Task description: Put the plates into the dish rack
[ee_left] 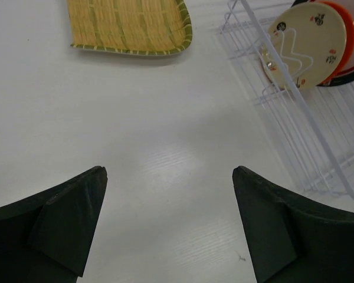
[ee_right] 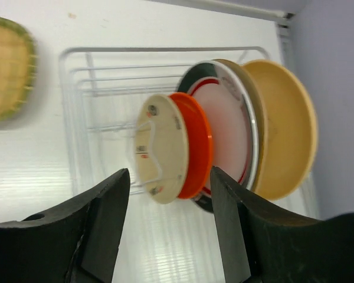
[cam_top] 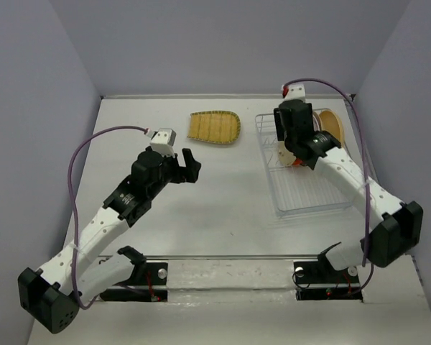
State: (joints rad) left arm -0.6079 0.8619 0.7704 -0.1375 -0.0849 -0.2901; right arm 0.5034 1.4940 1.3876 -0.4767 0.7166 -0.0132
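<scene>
The left gripper turns and reaches outward and down to the ribbed plate's near edge (cam_top: 207, 141) (ee_left: 121, 52) next. That edge lies outward of and below it, with bare table before it.
The ribbed yellow-green oblong plate (cam_top: 214, 128) lies flat on the table, left of the dish rack (cam_top: 309, 198); it also shows in the left wrist view (ee_left: 130, 26). In the rack (ee_right: 159, 50) stand upright the small beige patterned plate (ee_right: 159, 147), the small orange plate (ee_right: 194, 144), the white plate with teal-red rim (ee_right: 224, 135) and the tan round plate (ee_right: 283, 130). A darker rim shows between the last two. My right gripper (ee_right: 170, 174) is open just above the beige and orange plates, holding nothing. My left gripper (cam_top: 190, 167) is open and empty over bare table (ee_left: 168, 171).
The rack's near half (cam_top: 305, 190) holds no plates. Grey walls close in the table at the back and both sides. A rail with the arm bases (cam_top: 230, 269) runs along the near edge.
</scene>
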